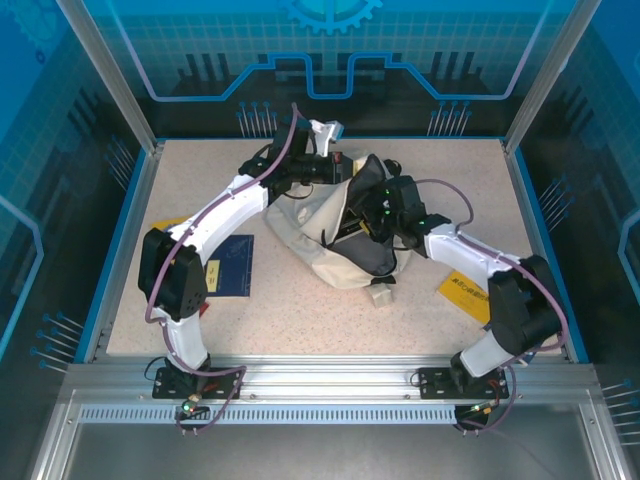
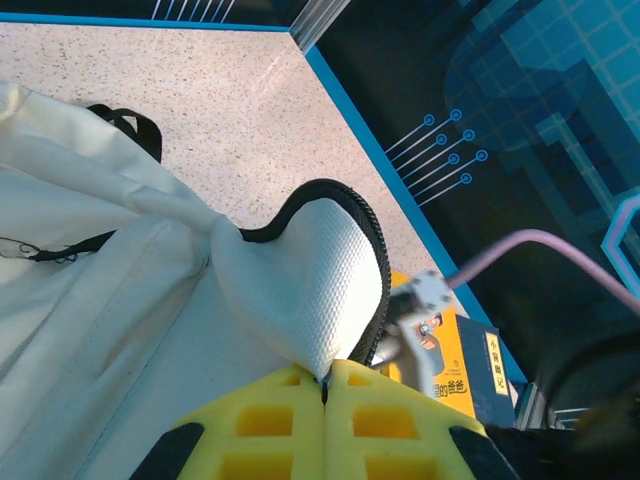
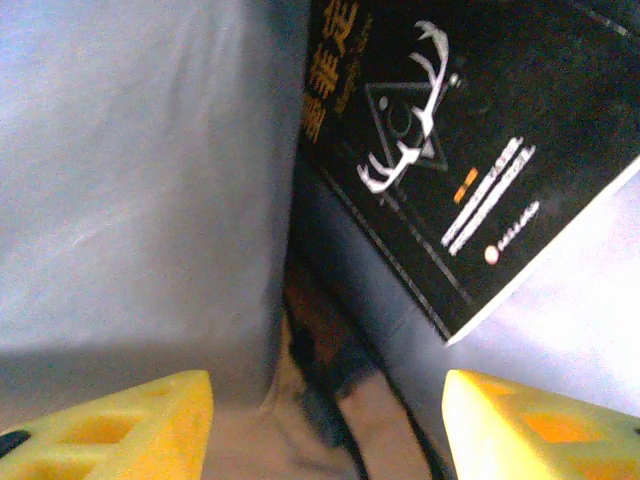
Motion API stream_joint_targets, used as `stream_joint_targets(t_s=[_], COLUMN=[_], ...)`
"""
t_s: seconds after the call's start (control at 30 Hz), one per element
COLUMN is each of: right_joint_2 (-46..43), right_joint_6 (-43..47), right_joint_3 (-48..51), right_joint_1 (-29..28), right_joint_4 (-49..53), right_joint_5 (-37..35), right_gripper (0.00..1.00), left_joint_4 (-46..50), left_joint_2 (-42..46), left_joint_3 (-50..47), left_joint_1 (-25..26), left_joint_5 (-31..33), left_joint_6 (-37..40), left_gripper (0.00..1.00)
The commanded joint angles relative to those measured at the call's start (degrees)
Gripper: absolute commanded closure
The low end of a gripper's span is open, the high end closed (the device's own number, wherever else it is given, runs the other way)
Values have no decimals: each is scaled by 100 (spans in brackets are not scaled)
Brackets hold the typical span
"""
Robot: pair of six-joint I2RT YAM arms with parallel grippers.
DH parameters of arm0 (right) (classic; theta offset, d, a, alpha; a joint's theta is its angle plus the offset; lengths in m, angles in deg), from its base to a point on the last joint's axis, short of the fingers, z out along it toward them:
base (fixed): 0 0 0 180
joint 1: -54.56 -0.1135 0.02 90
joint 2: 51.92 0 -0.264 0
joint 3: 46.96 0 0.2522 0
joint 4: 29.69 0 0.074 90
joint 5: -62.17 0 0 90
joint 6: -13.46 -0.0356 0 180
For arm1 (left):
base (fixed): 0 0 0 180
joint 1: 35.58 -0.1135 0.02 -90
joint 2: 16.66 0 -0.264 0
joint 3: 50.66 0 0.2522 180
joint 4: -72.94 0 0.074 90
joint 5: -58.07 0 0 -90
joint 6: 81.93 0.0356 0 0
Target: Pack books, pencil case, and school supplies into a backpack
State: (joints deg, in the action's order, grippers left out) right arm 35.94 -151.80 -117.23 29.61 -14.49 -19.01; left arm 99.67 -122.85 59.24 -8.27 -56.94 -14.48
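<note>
I will next pull my left gripper back toward my base and over the backpack's cream-white panel (image 1: 314, 212) (image 2: 135, 320) to let go of the mesh flap, because the black book is already inside.
The cream-white backpack (image 1: 318, 232) lies mid-table with its mouth held open. My left gripper (image 1: 336, 177) is at its far edge; in the left wrist view the left gripper (image 2: 325, 385) is shut on the backpack's (image 2: 90, 300) mesh-lined flap (image 2: 310, 280) with a black zip rim. My right gripper (image 1: 373, 214) is down in the opening. There the right gripper (image 3: 325, 430) stands open, and a black book (image 3: 450, 130) with a white antler mark lies just ahead inside. A navy book (image 1: 228, 265) rests on the table at left, a yellow book (image 1: 468, 292) at right.
A second yellow corner (image 1: 165, 224) peeks out under the left arm. The beige tag (image 1: 381, 294) dangles at the backpack's near side. A yellow book overlapping a navy one lies near the blue table edge (image 2: 400, 190). Bare speckled table (image 1: 300, 320) runs along the front.
</note>
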Motion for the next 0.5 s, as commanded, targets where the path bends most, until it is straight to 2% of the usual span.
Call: stream_joint_targets(t_s=[0.0, 0.13, 0.27, 0.37, 0.47], right_joint_2=[-413, -1071, -1712, -1991, -2061], right_joint_6=[391, 1062, 1879, 2318, 2635], right_joint_3=[249, 221, 64, -33, 40], right_joint_1=[52, 84, 125, 364, 844], right_joint_4=[856, 1937, 3037, 3791, 4266], right_joint_5=[389, -43, -878, -1483, -1825], right_gripper=[40, 40, 31, 22, 18], left_joint_4=[-333, 35, 473, 833, 1074], left_joint_2=[-41, -8, 132, 357, 700], left_joint_3=[-115, -234, -432, -618, -928], left_joint_1=[-81, -163, -324, -432, -520], left_joint_5=[-151, -180, -235, -368, -473], left_joint_6=[183, 623, 1093, 1463, 1789], left_gripper=[100, 100, 100, 100, 100])
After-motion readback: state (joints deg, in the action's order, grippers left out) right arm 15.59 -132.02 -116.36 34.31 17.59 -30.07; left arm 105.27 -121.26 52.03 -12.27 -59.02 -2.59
